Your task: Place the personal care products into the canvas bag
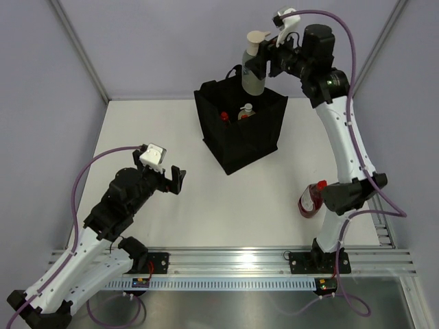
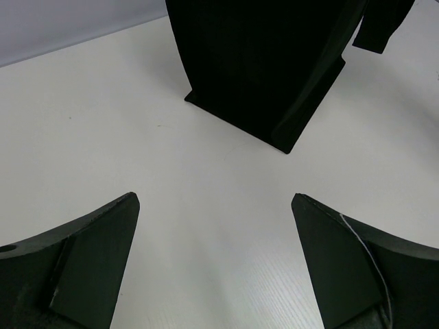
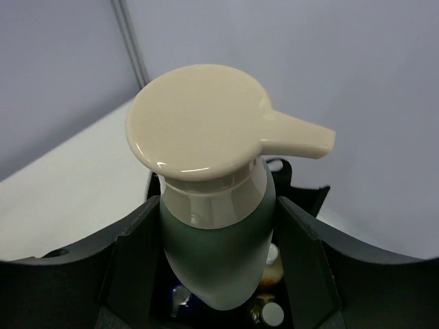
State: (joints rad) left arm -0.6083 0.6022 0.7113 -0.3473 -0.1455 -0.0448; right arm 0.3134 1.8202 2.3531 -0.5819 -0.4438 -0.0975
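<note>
My right gripper moves down into the black canvas bag's opening (image 1: 237,103) (image 3: 236,317) next and releases the grey-green pump bottle there, because the bottle still hangs above the bag's rim.
The black canvas bag (image 1: 241,133) stands at the back middle of the table, open at the top, with a red-capped bottle (image 1: 224,116) and a pale bottle (image 1: 245,112) inside. My right gripper (image 1: 255,65) is shut on the grey-green pump bottle (image 1: 252,72) and holds it upright over the bag's mouth. In the right wrist view the pump bottle (image 3: 219,240) sits between my fingers (image 3: 309,267), its cream pump head on top, with several small bottles (image 3: 273,314) below in the bag. My left gripper (image 1: 171,179) is open and empty over the table, left of the bag (image 2: 267,68).
A dark red bottle with a red cap (image 1: 312,199) stands beside the right arm's lower link at the right. The white table (image 1: 206,212) ends at a metal rail in front. Grey walls close the back and sides.
</note>
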